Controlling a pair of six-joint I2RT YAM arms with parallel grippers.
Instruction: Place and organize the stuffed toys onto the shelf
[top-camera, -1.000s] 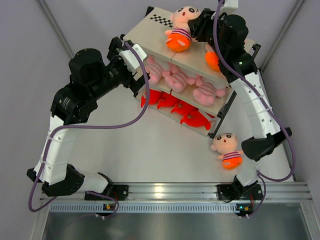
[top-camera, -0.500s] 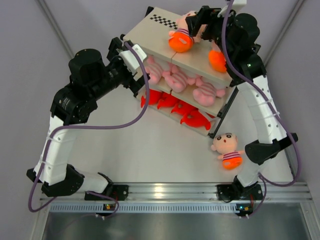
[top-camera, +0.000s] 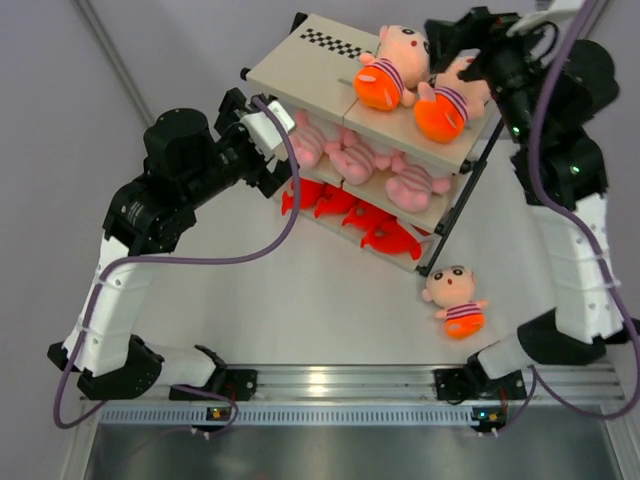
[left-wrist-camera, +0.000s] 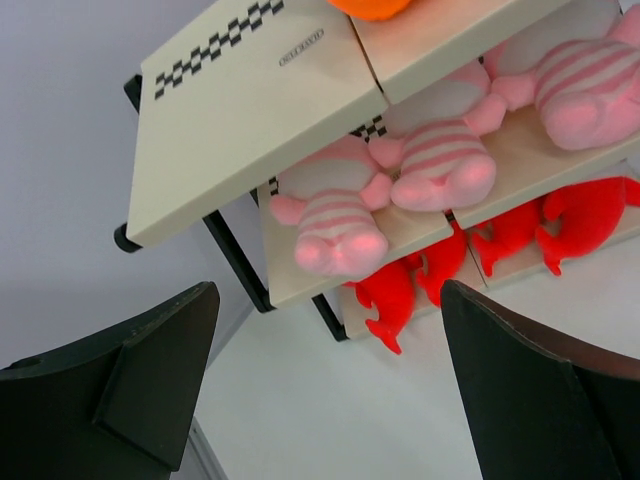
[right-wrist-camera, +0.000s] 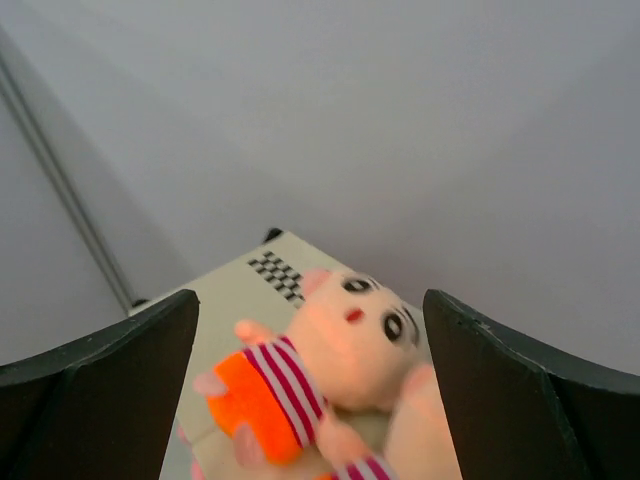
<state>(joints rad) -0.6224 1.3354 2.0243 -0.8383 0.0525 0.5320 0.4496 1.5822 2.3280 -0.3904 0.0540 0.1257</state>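
Observation:
The third boy doll is still lying on the table. My right gripper will next swing clear of the shelf (top-camera: 310, 70), then move back and down onto that doll's head.
The shelf (top-camera: 310, 70) stands at the back of the table. Two boy dolls lie side by side on its top board, one (top-camera: 393, 68) left of the other (top-camera: 447, 100). Three pink plush animals (top-camera: 355, 155) line the middle tier. A third boy doll (top-camera: 455, 300) lies on the table near the right arm's base. My right gripper (top-camera: 452, 42) hangs open above and to the right of the two dolls, holding nothing; its wrist view shows the left doll (right-wrist-camera: 330, 350) lying free on the board (right-wrist-camera: 225, 300). Beside the shelf's left end, my left gripper (top-camera: 262, 150) is open and empty, facing the pink plush (left-wrist-camera: 335, 215).
Several red plush toys (top-camera: 370, 225) fill the bottom tier, also seen under the pink ones in the left wrist view (left-wrist-camera: 400, 290). Grey walls close in behind and at both sides. An aluminium rail (top-camera: 330, 385) runs along the near edge.
My right gripper opened and let go of the boy doll on the top board, then drew back up and to the right. The doll now lies against the other one. The left arm barely moved.

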